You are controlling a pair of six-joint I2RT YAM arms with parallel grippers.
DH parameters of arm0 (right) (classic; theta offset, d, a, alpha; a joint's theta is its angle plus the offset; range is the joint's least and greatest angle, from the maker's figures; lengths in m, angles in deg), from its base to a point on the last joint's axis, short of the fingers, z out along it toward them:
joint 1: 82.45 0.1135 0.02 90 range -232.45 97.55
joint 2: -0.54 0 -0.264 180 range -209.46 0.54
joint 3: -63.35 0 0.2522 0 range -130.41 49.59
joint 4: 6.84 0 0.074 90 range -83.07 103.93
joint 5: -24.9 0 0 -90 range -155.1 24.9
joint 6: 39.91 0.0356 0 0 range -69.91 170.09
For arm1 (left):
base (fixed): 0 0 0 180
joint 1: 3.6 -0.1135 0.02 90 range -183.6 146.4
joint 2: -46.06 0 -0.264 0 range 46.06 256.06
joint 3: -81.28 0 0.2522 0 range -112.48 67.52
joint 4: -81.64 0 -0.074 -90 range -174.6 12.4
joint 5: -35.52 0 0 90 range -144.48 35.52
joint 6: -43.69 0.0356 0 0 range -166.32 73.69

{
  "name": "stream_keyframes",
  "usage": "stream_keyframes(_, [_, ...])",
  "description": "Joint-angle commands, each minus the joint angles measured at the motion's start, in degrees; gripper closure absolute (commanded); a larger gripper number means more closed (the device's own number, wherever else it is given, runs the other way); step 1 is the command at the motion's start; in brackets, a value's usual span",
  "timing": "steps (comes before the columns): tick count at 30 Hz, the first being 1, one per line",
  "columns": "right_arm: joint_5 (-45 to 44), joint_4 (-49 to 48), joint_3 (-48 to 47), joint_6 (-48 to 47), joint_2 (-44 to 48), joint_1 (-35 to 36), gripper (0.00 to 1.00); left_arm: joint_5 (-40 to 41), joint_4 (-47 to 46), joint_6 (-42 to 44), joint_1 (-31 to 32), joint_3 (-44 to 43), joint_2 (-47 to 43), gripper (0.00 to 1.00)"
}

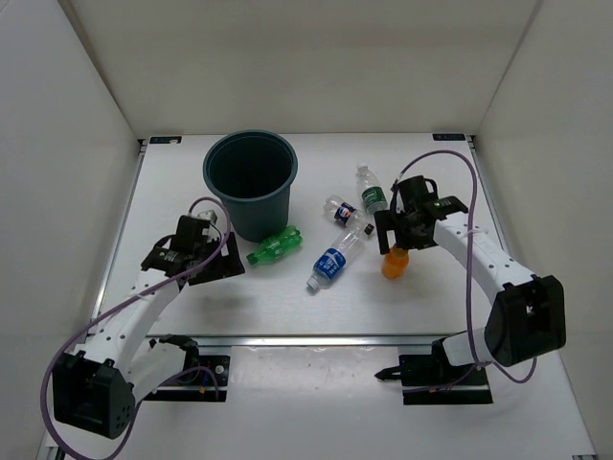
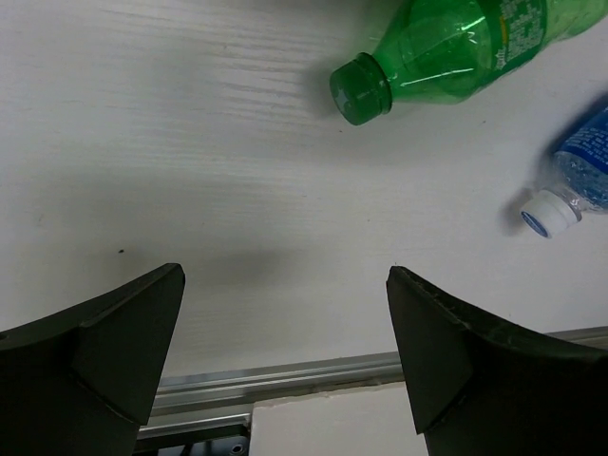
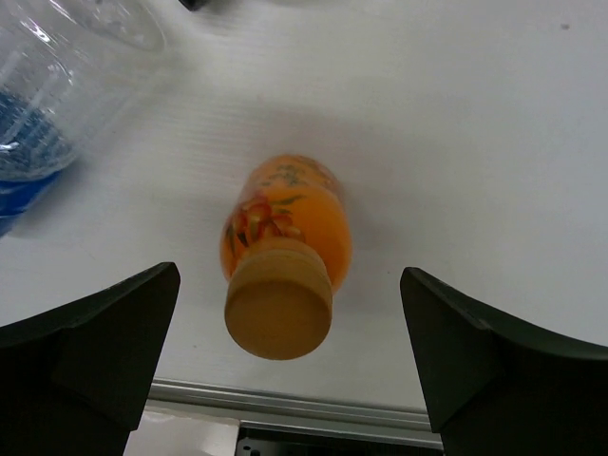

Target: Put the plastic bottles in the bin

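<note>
My right gripper will next go down around the short orange bottle's body below the cap and close on its sides, because the bottle stands upright between my open fingers.
The dark teal bin stands upright at the back left. A green bottle lies just right of its base, cap toward the left arm; it also shows in the left wrist view. A blue-labelled clear bottle lies mid-table and shows in the left wrist view. A white-and-dark labelled bottle and a green-labelled clear bottle lie behind. The short orange bottle stands upright. My right gripper is open, above and astride it. My left gripper is open and empty over bare table, short of the green bottle.
White walls close in the table on three sides. An aluminium rail runs along the near edge. The arm bases and cables sit below it.
</note>
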Motion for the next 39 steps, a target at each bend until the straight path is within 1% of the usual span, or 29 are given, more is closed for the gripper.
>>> stream_keyframes(1, [-1.1, -0.5, 2.7, 2.6, 4.4, 0.3, 0.0, -2.4, -2.8, 1.7, 1.4, -2.4, 0.9, 0.01])
stream_keyframes(3, [-0.4, -1.8, 4.9, 3.5, 5.0, 2.4, 0.0, -1.9, -3.1, 1.7, 3.1, -3.2, 2.7, 0.01])
stream_keyframes(7, [0.4, -6.7, 7.9, 4.9, 5.4, 2.9, 0.01, -1.8, -4.1, 1.9, 4.3, -4.3, 4.6, 0.02])
stream_keyframes(9, [-0.3, -8.3, 8.7, 5.8, 4.8, 3.1, 0.06, -2.2, -4.2, 2.1, 4.0, -4.8, 4.9, 0.01])
stream_keyframes(11, [-1.1, -9.7, 9.1, 6.7, 5.0, 2.7, 0.16, -2.1, -4.1, 2.0, 4.0, -5.3, 5.0, 0.01])
stream_keyframes(12, [-2.0, -10.7, 9.6, 6.6, 5.1, 2.8, 0.18, -1.5, -3.8, 1.9, 3.9, -5.4, 4.7, 0.01])
stream_keyframes(13, [-2.7, -11.6, 10.3, 7.1, 5.2, 3.0, 0.18, -1.3, -3.7, 1.7, 4.4, -5.5, 4.2, 0.01])
stream_keyframes(14, [-3.6, -12.2, 11.1, 7.4, 5.1, 2.7, 0.15, -1.2, -3.1, 2.3, 4.0, -5.5, 4.5, 0.02])
stream_keyframes(15, [-3.8, -12.5, 10.7, 7.1, 5.1, 2.3, 0.14, -0.9, -3.1, 2.0, 3.9, -5.9, 4.4, 0.02])
stream_keyframes(20, [-1.9, -13.4, 12.4, 7.4, 4.1, 1.0, 0.12, 0.4, -1.7, 2.4, 3.7, -6.5, 3.6, 0.01])
stream_keyframes(21, [-2.0, -13.5, 12.9, 7.7, 3.8, 1.3, 0.16, 0.4, -1.6, 2.4, 3.6, -6.6, 3.7, 0.01])
stream_keyframes(25, [-3.3, -12.7, 13.2, 8.4, 3.4, 2.8, 0.24, 0.6, -0.9, 2.7, 3.1, -7.0, 3.3, 0.01])
stream_keyframes(26, [-3.2, -12.8, 13.5, 8.4, 3.6, 2.6, 0.33, 0.8, -0.8, 2.9, 3.3, -7.2, 3.6, 0.01])
stream_keyframes(27, [-3.0, -12.8, 13.7, 8.6, 3.6, 2.7, 0.37, 1.2, -0.8, 2.8, 3.2, -7.3, 3.5, 0.01])
stream_keyframes(28, [-2.7, -12.5, 13.9, 8.8, 3.8, 2.8, 0.46, 1.1, -0.6, 3.1, 3.0, -7.5, 3.6, 0.01])
stream_keyframes(29, [-2.3, -12.2, 13.3, 8.7, 4.2, 2.8, 0.5, 1.1, -0.7, 3.0, 3.2, -7.2, 3.6, 0.01])
stream_keyframes(30, [-2.5, -11.6, 13.1, 8.8, 4.3, 2.5, 0.58, 1.5, -0.8, 3.0, 2.9, -7.7, 3.5, 0.02])
stream_keyframes(31, [-2.3, -11.1, 11.8, 8.2, 4.5, 2.9, 0.63, 1.2, -0.9, 3.1, 2.7, -7.5, 3.5, 0.02])
stream_keyframes(34, [-3.8, -7.9, 5.4, 6.2, 4.8, 4.3, 0.66, 0.7, -1.6, 3.6, 3.0, -7.8, 3.5, 0.02])
stream_keyframes(36, [-6.6, -4.5, -3.8, 4.2, 3.9, 7.0, 0.7, 0.5, -1.8, 4.0, 2.6, -7.6, 3.7, 0.02])
stream_keyframes(37, [-6.9, -3.3, -6.5, 2.5, 3.1, 7.4, 0.7, 0.3, -1.8, 4.3, 2.6, -7.6, 3.6, 0.01])
stream_keyframes(39, [-8.7, -3.3, -17.1, 0.7, 1.0, 10.8, 0.71, 0.1, -2.1, 4.6, 2.3, -6.8, 3.5, 0.01])
